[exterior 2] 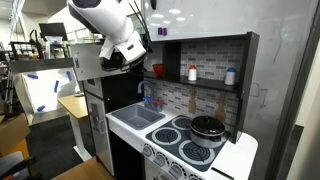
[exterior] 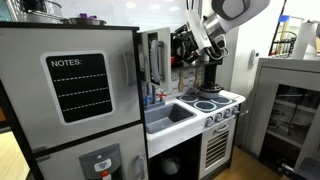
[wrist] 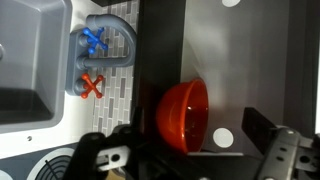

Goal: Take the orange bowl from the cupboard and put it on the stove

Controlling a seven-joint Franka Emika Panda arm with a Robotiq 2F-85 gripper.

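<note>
My gripper moves outward into the cupboard next and closes on its near rim, since the orange bowl shows between my open fingers but still beyond them.
The orange bowl (wrist: 183,112) stands on the dark upper shelf of the cupboard (exterior 2: 200,62); in an exterior view it shows as a small red-orange shape (exterior 2: 157,70) at the shelf's end. My gripper (wrist: 200,148) is open at the cupboard's opening, with one finger beside the bowl and the other finger (wrist: 263,130) apart from it. It shows in both exterior views (exterior: 190,45) (exterior 2: 137,60). The white stove (exterior 2: 188,145) with black burners lies below and shows in the other exterior view too (exterior: 222,101).
A black pot (exterior 2: 207,127) sits on a back burner. The grey sink (exterior 2: 140,116) with blue and red tap handles (wrist: 93,62) is beside the stove. Small bottles (exterior 2: 192,73) stand further along the shelf. The grey fridge (exterior: 70,90) with the NOTES board flanks the cupboard door (exterior: 157,60).
</note>
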